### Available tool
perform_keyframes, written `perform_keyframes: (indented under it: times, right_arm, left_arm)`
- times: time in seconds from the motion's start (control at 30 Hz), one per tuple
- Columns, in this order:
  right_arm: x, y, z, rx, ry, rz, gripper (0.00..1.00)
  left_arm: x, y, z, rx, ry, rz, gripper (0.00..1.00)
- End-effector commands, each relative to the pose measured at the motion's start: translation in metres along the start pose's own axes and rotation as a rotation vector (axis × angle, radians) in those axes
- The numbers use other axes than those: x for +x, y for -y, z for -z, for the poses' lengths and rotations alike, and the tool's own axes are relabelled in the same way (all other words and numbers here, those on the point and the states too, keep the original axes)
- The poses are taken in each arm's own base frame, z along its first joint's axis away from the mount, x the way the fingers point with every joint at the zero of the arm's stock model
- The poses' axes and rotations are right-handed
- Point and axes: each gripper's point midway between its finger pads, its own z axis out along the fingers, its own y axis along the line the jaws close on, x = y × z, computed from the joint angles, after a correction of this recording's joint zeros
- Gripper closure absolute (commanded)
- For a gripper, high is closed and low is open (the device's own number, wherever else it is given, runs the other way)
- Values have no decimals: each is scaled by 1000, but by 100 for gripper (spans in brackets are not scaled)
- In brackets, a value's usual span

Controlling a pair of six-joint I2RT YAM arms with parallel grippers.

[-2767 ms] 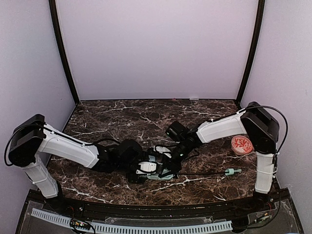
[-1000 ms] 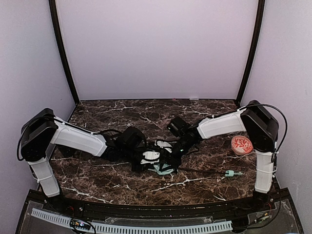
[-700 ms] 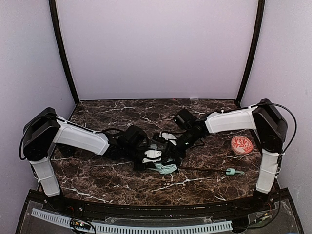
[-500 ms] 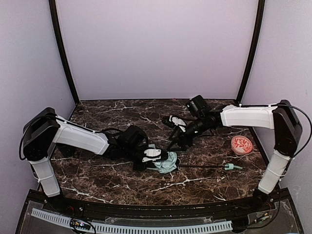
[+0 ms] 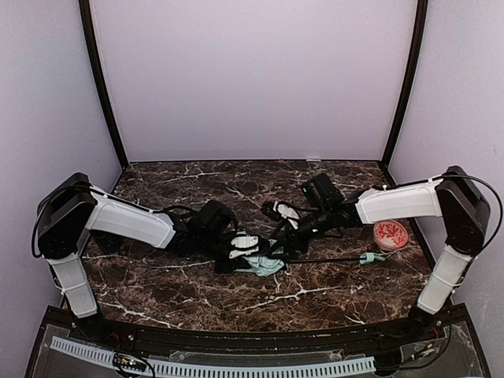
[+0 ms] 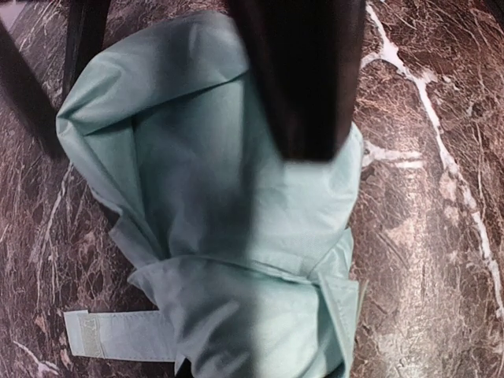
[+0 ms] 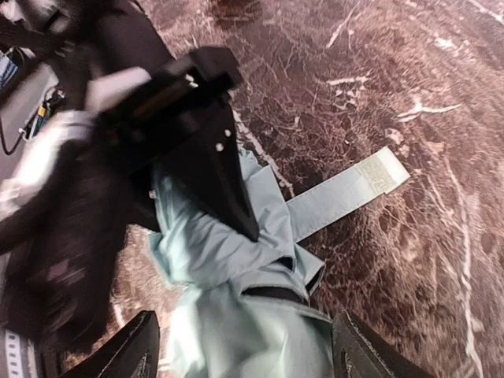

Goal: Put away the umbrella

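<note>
I need to move my right gripper down and toward my left gripper next, onto the bunched mint-green fabric (image 5: 268, 266) (image 7: 246, 327), and close it, because its open fingers are still above the umbrella's fabric.
The umbrella (image 5: 264, 264) lies folded on the marble table, its mint-green fabric bunched and its thin black shaft running right to the small mint handle (image 5: 368, 257). My left gripper (image 5: 239, 253) is shut on the left end of the fabric; one of its black fingers (image 7: 216, 169) presses into the cloth. The umbrella (image 6: 236, 236) fills the left wrist view. A loose strap (image 7: 346, 193) lies flat beside the bundle. My right gripper (image 7: 256, 350) hovers open just over the umbrella (image 7: 252, 331), its fingers wide on either side.
A round orange-red dish with a white pattern (image 5: 390, 234) sits near the table's right edge, just beyond the handle. Both forearms meet over the middle of the table (image 5: 197, 189). Lilac walls close in the back and sides.
My right gripper opened, swung up and back to the right, then came back over the fabric. The left arm stayed on the bundle. The handle drifted slightly toward the back.
</note>
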Motion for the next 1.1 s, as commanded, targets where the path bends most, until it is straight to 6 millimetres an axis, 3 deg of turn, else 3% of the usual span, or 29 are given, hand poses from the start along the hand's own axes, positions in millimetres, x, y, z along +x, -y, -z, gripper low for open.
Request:
perform_keyframes:
  times: [0.0, 0.17, 0.33, 0.4, 0.47, 0.63, 0.67, 0.7, 0.83, 0.93, 1.07]
  right_arm:
    - [7, 4, -32, -24, -41, 19, 24]
    - [39, -17, -58, -117, -114, 45, 23]
    - [65, -10, -71, -94, -207, 13, 37]
    - [74, -5, -72, -70, -241, 6, 50]
    - [80, -1, -72, -44, -272, 1, 70]
    - [84, 2, -69, -35, -317, 4, 94]
    - [81, 2, -68, -37, -316, 5, 98]
    - [77, 2, -65, -41, -309, 5, 100]
    - [51, 3, -46, -36, -254, 11, 100]
    - [7, 10, -20, -19, -149, 19, 100]
    - [-41, 21, 29, 26, 1, 9, 100]
  left_arm:
    - [53, 21, -9, 62, -173, 34, 100]
    - [54, 21, -12, 63, -172, 31, 100]
    - [52, 20, -10, 54, -165, 25, 100]
    - [50, 18, -8, 44, -151, 24, 98]
    - [45, 15, -4, 22, -127, 23, 82]
    - [25, 1, 14, -82, -17, 17, 11]
    - [20, -1, 20, -99, 9, 14, 3]
    - [12, -4, 29, -121, 40, 11, 1]
    - [-7, -14, 63, -204, 143, 44, 1]
    - [-21, -27, 96, -282, 258, 126, 1]
    - [-33, -62, 155, -545, 484, 311, 1]
